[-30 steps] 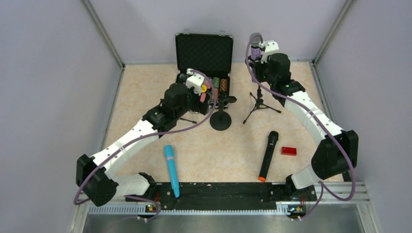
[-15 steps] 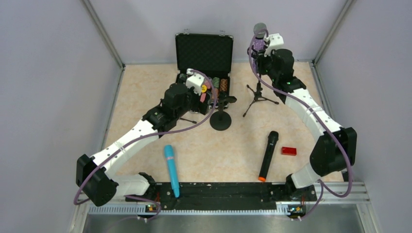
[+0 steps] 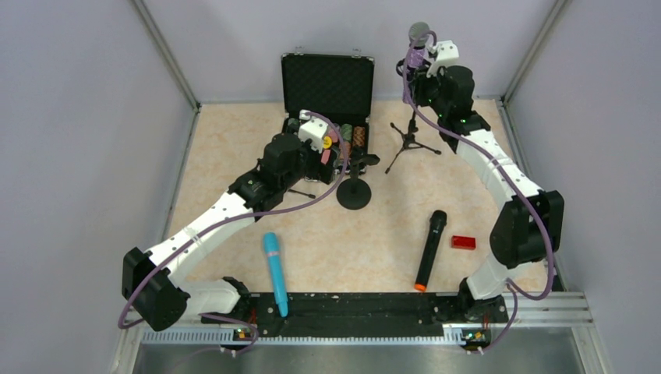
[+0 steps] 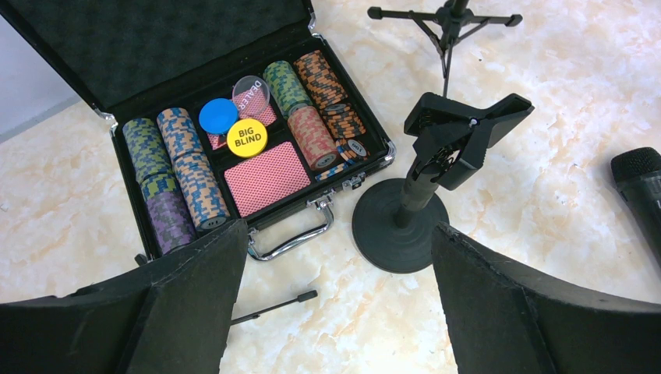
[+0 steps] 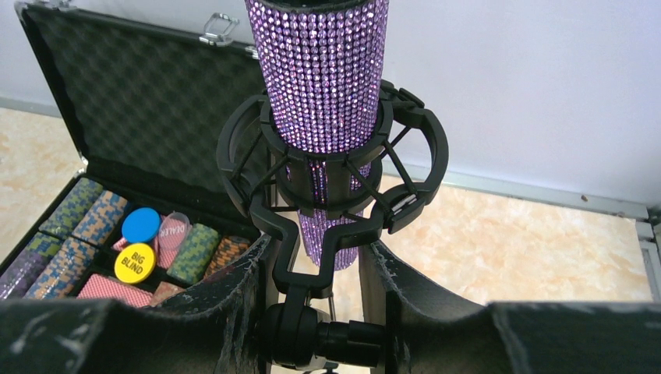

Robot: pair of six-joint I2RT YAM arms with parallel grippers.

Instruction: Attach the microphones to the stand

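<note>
The purple microphone is already in the mount (image 3: 402,68) (image 5: 335,179). Next, I should move the stand outward with my right gripper, turn it to face the back wall, and open off the stand's joint.
The glittery purple microphone (image 3: 418,43) (image 5: 323,78) stands upright in the black shock mount (image 5: 335,179) of the tripod stand (image 3: 411,144) at the back right. My right gripper (image 3: 422,78) (image 5: 316,312) is shut on the stand's joint just under that mount. The turquoise microphone (image 3: 273,273) lies on the table at the near left. The black microphone with an orange end (image 3: 430,249) (image 4: 643,183) lies at the near right. My left gripper (image 3: 341,154) (image 4: 335,304) is open and empty, just above the table beside the round-base clamp stand (image 3: 355,185) (image 4: 401,230).
An open poker chip case (image 3: 327,86) (image 4: 93,47) stands at the back, just behind the round-base stand. A small red block (image 3: 463,242) lies right of the black microphone. A thin black rod (image 4: 273,306) lies under my left gripper. Walls close in on three sides.
My right gripper has carried the tripod stand with the purple microphone toward the back wall and slightly right. The left arm and the other microphones have not moved.
</note>
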